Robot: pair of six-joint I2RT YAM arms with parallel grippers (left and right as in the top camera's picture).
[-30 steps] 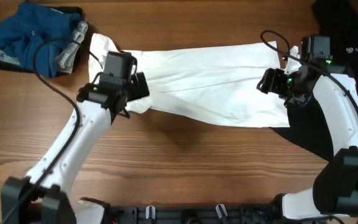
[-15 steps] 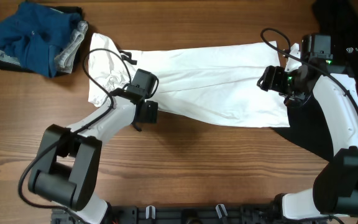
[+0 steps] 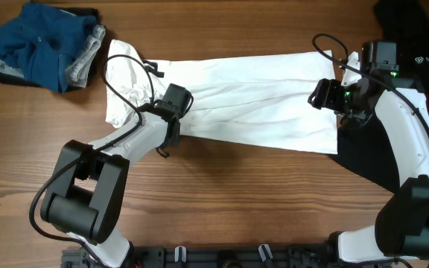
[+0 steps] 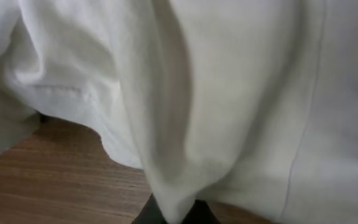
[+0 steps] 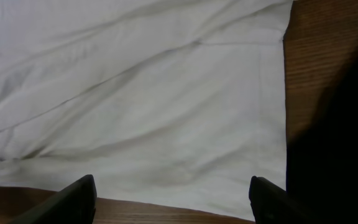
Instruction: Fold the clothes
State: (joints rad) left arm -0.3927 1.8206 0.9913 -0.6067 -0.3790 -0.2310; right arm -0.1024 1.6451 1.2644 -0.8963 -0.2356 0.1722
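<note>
The shirt lies spread, so the left gripper brings the shirt's pinched near edge up and outward toward the shirt's far edge [image 3: 187, 65], lying outward of it, and releases it next.
The clothes, a white T-shirt [image 3: 252, 100], lie spread across the middle of the wooden table. My left gripper [image 3: 171, 128] sits at the shirt's near edge, left of centre. In the left wrist view a fold of the white cloth [image 4: 229, 93] is pinched between its black fingertips [image 4: 197, 214], so it is shut on the shirt. My right gripper [image 3: 320, 95] hovers over the shirt's right end. Its two fingers [image 5: 73, 199] stand wide apart above the cloth [image 5: 135, 93] with nothing between them. No print or label shows.
A heap of blue and grey garments [image 3: 39, 45] lies at the far left corner. A black garment [image 3: 415, 45] with a small light logo lies at the right, reaching under my right arm and touching the shirt's right edge [image 5: 340, 124].
My left gripper has moved from the shirt's left sleeve area toward the near edge and has closed on a fold of cloth. The right arm has not moved.
</note>
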